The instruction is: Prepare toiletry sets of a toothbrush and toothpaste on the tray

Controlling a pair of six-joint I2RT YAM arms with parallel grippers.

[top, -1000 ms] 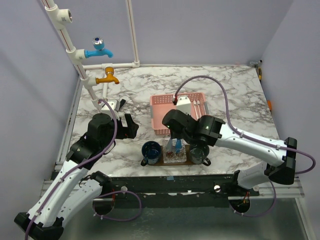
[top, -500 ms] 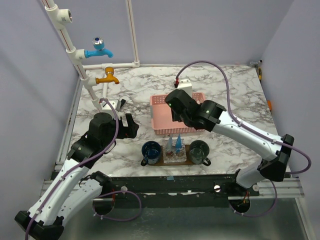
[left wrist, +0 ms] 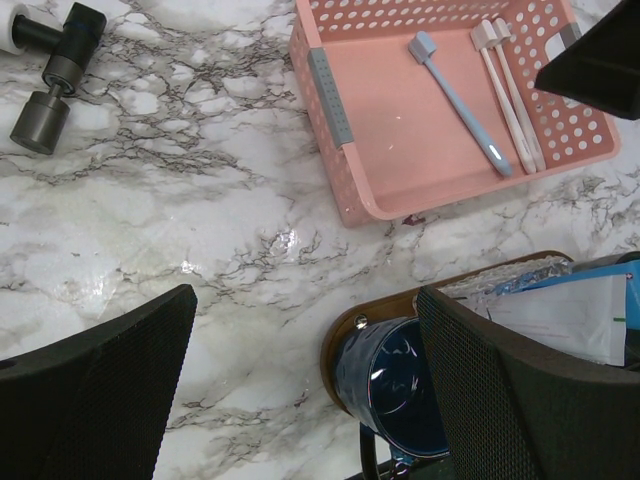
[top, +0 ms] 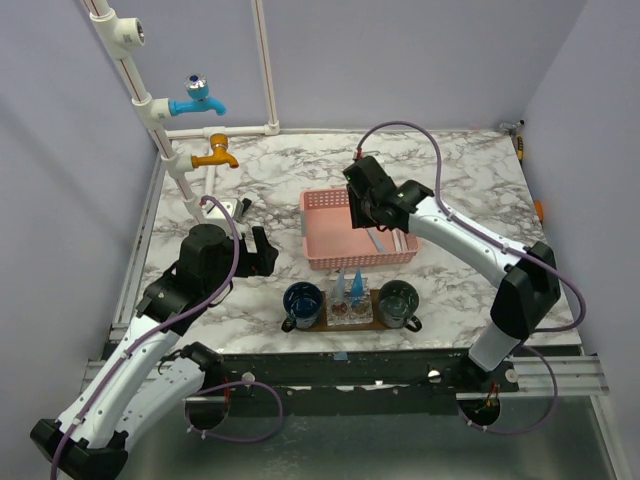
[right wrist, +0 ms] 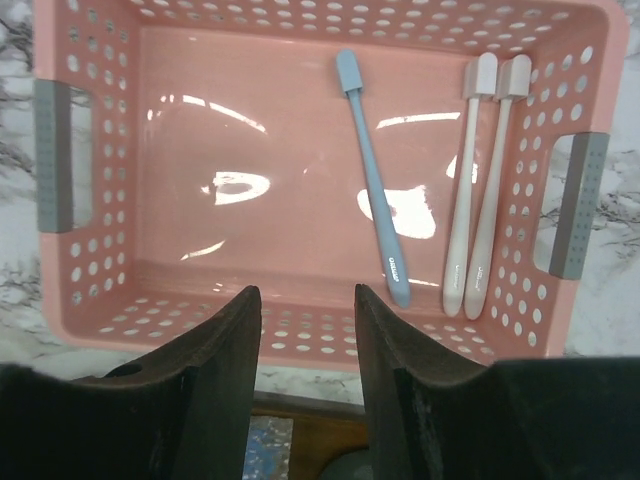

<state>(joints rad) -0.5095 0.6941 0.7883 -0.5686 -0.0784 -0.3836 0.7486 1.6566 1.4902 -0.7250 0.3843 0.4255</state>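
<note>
The light-blue toothbrush's handle (top: pixel 375 239) (right wrist: pixel 381 212) is below and beside my fingers, so I will next lower my right gripper into the basket onto it, toward the side of the white toothbrushes.
A light-blue toothbrush (right wrist: pixel 372 180) and two white toothbrushes (right wrist: pixel 482 190) lie in the pink basket (right wrist: pixel 100 290), also in the left wrist view (left wrist: pixel 460 100). My right gripper (right wrist: pixel 308 330) hovers open over the basket's near wall (top: pixel 362 208), nothing between its fingers. The dark wooden tray (left wrist: pixel 345 335) lies in front of the basket (top: pixel 372 325). On it, two light-blue and white toothpaste tubes (top: pixel 349 287) stand in a clear holder. My left gripper (left wrist: pixel 305 385) is wide open above the tray's left end (top: pixel 265 252), holding nothing.
A blue cup (top: pixel 301 303) and a dark cup (top: pixel 398 303) stand on the tray's ends. A metal fitting (left wrist: pixel 45 90) lies left of the basket. White pipes with a blue tap (top: pixel 197 97) and an orange tap (top: pixel 216 154) rise at the back left.
My right arm has moved from above the tray and swung back over the pink basket. The left arm has not moved.
</note>
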